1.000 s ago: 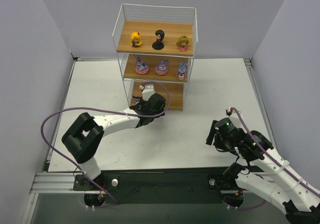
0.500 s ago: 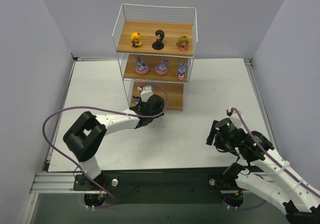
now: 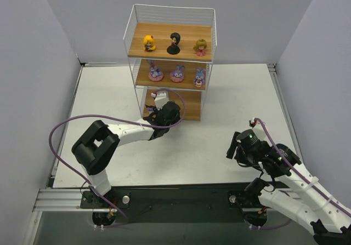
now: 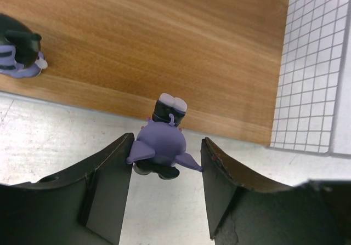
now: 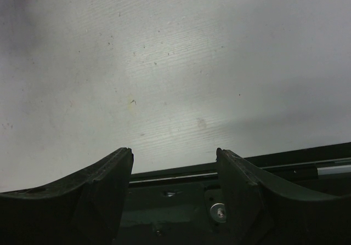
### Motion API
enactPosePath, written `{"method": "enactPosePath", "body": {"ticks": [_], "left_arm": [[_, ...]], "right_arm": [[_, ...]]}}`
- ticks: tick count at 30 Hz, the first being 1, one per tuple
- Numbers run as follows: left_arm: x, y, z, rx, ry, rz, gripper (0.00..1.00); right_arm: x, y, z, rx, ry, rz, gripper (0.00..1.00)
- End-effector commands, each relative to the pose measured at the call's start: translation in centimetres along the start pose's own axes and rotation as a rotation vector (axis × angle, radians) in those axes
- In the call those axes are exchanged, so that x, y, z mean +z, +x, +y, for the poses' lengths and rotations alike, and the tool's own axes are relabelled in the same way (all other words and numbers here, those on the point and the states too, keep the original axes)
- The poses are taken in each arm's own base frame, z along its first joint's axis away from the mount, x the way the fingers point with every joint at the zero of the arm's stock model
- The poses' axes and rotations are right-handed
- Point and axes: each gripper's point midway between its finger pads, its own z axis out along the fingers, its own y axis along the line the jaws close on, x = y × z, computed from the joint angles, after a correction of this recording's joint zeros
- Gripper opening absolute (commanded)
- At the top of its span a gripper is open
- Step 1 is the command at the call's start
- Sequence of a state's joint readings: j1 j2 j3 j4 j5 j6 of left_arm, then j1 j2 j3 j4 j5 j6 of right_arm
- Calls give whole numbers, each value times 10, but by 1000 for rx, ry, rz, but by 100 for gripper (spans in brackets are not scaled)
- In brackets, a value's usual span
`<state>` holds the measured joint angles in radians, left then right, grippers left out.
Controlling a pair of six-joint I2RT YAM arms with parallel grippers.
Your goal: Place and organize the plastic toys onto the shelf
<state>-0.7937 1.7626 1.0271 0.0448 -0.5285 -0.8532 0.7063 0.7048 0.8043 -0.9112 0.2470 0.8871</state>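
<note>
The bottom board's bare front strip (image 4: 159, 87) lies below and outward of the left gripper, so the robot will next ease the toy outward and down onto it with that gripper.
The shelf (image 3: 132, 42) stands at the back of the table. Its top board holds yellow (image 3: 148, 42), black (image 3: 174, 43) and olive-pink (image 3: 201, 47) dolls, and the middle board three purple-pink bunnies (image 3: 177, 73). My left gripper (image 3: 160, 107) is at the bottom tier's front edge. In the left wrist view the left gripper (image 4: 167, 141) is shut on a small dark blue-purple toy (image 4: 162, 149), an ear touching each finger. It hangs just before the bottom board (image 4: 164, 36). Another dark toy (image 4: 19, 50) stands at that board's left. My right gripper (image 5: 174, 152) is open and holds nothing.
The shelf's white wire side panel (image 4: 312, 64) stands close to the right of the held toy. My right arm (image 3: 258, 154) hovers low over the table's near right, by the black base rail (image 5: 230, 165). A purple cable (image 3: 60, 130) loops off the left arm.
My left gripper with the toy has edged slightly toward the bottom tier. The right arm has not moved.
</note>
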Motion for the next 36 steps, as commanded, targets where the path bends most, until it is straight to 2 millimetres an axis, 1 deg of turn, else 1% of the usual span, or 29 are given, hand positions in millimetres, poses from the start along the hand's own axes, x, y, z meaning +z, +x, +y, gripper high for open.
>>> {"method": "enactPosePath", "body": {"ticks": [1,6,17,22,23,29,33,36], "left_arm": [[6,-25,-11,-37,21,-110,23],[11,-29,-13,-48,11,-137,24],[26,-30,-7,-84,-2,-163,27],[31,-31,-5,-86,-9,-162,28],[32,-33,-5,-90,-8,-162,30],[39,-32,-1,-91,-16,-154,33],[42,-34,-3,-90,-12,-155,36],[44,-33,-3,-82,-14,-151,40]], "right_arm": [[3,7,-14,-16,59,18,63],[3,8,-15,-17,56,18,63],[4,15,-15,-11,47,41,62],[5,15,-15,-10,48,41,62],[5,15,-15,-11,49,42,62],[5,16,-15,-12,55,47,62],[6,15,-14,-15,56,50,62],[6,15,-14,-14,57,51,62]]}}
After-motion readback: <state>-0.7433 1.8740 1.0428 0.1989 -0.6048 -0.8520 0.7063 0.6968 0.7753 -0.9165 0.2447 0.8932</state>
